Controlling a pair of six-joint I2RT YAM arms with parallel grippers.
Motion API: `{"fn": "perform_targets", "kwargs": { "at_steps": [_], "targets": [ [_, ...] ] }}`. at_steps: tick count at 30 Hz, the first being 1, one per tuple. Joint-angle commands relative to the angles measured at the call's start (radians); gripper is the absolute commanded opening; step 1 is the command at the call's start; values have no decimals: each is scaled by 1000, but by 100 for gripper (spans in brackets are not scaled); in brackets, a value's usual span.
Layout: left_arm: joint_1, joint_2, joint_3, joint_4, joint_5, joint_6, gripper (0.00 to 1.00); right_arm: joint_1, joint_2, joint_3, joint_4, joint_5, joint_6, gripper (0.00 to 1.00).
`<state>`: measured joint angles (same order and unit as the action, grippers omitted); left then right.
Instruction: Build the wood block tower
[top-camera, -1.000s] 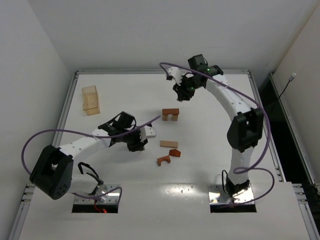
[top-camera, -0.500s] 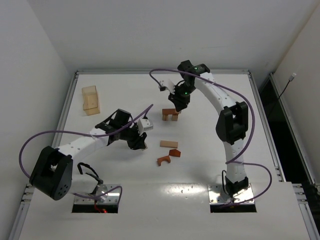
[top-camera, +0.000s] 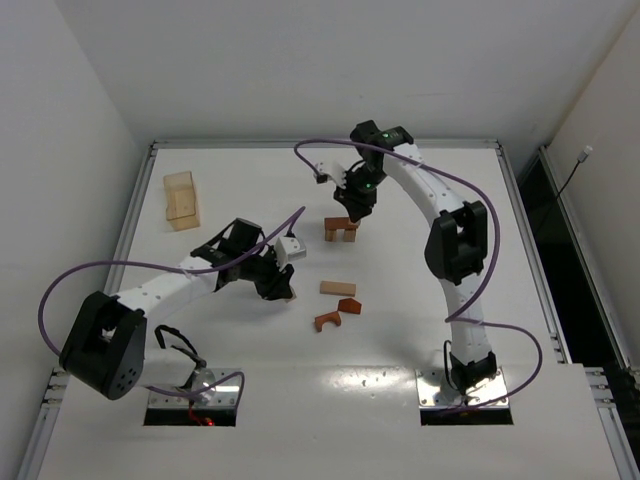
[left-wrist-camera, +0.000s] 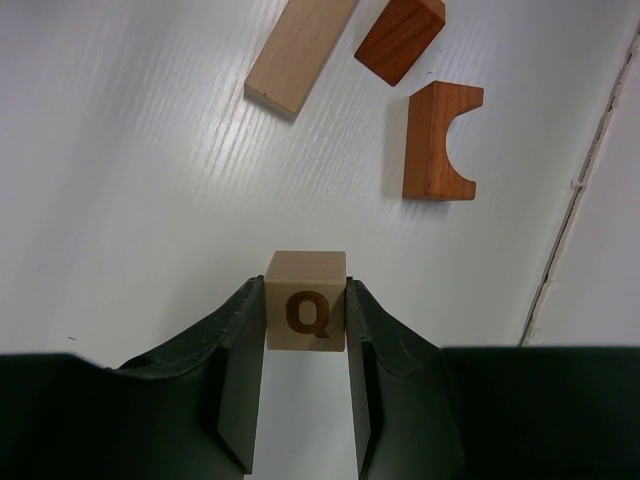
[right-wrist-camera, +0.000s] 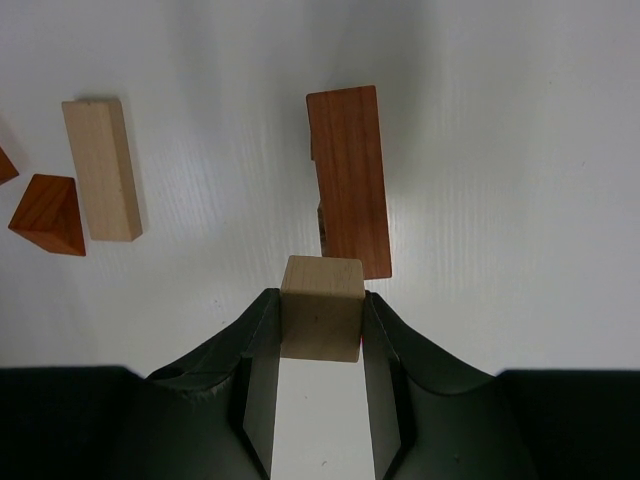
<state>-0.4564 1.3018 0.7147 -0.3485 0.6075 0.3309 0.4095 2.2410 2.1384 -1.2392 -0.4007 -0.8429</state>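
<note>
I will next use my right gripper to bring the pale tan cube (right-wrist-camera: 320, 308) down and farther over the bar onto its near end (right-wrist-camera: 357, 244), because it still sticks out past that end. Then I will let go of the cube.
The start of the wood block tower (top-camera: 341, 230) stands mid-table: a reddish-brown bar (right-wrist-camera: 347, 180) lying across supports. My right gripper (top-camera: 353, 213) is shut on a pale tan cube (right-wrist-camera: 320, 308) and hovers just above the bar's near end. My left gripper (top-camera: 283, 289) is shut on a pale cube marked Q (left-wrist-camera: 306, 314), close to the table, left of the loose blocks. Those are a pale bar (top-camera: 337, 288), a reddish wedge (top-camera: 348, 305) and a reddish arch (top-camera: 326, 321). They also show in the left wrist view: bar (left-wrist-camera: 300, 50), wedge (left-wrist-camera: 400, 38), arch (left-wrist-camera: 437, 142).
A larger pale wooden box (top-camera: 181, 199) stands at the far left of the table. Purple cables loop over both arms. The raised table rim (top-camera: 320, 144) runs along the back. The pale bar (right-wrist-camera: 100, 168) and wedge (right-wrist-camera: 45, 214) lie left of the stack in the right wrist view.
My right arm has swung left and down with its cube, from the back of the table to just over the reddish bar. My left gripper has barely shifted.
</note>
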Motion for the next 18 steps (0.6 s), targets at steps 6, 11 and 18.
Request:
{"fn": "perform_targets", "kwargs": {
  "at_steps": [6, 11, 18],
  "targets": [
    [7, 2, -1, 36, 38, -7, 0, 8, 17, 51, -14, -1, -58, 4],
    [7, 11, -1, 36, 38, -7, 0, 8, 26, 51, -5, -1, -85, 4],
    [7, 22, 8, 36, 38, -7, 0, 17, 45, 70, 4, 8, -94, 4]
  ]
}}
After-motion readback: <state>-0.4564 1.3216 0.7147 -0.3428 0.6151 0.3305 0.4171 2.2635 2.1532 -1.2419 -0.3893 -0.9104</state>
